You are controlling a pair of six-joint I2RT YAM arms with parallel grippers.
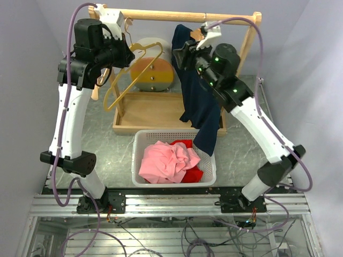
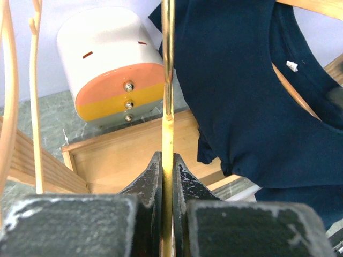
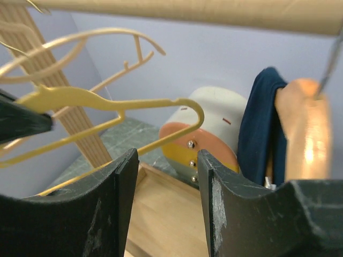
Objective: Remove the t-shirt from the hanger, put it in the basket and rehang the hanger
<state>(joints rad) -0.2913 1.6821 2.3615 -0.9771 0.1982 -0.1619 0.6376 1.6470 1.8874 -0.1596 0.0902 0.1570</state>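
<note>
I will next move my left gripper outward toward the wooden rod, then release the yellow hanger.
A navy t-shirt [image 1: 201, 101] hangs from a wooden hanger [image 1: 195, 35] on the right part of the rack's rod [image 1: 161, 15]. Its hem reaches down to the basket. It also shows in the left wrist view [image 2: 252, 91] and at the right of the right wrist view [image 3: 260, 128], with the wooden hanger [image 3: 303, 134] inside it. My left gripper [image 1: 126, 53] is shut on a bare yellow hanger [image 2: 167, 80], held up left of the shirt. My right gripper [image 1: 179, 53] is open and empty, high up beside the shirt's left shoulder; nothing lies between its fingers [image 3: 126, 182].
A white basket [image 1: 140, 140] with pink and red clothes stands in front of the rack. Behind the rack's wooden base tray [image 1: 155, 110] stands a round white, orange and yellow device [image 1: 153, 75]. Pale spare hangers [image 3: 80, 40] hang at the rod's left end.
</note>
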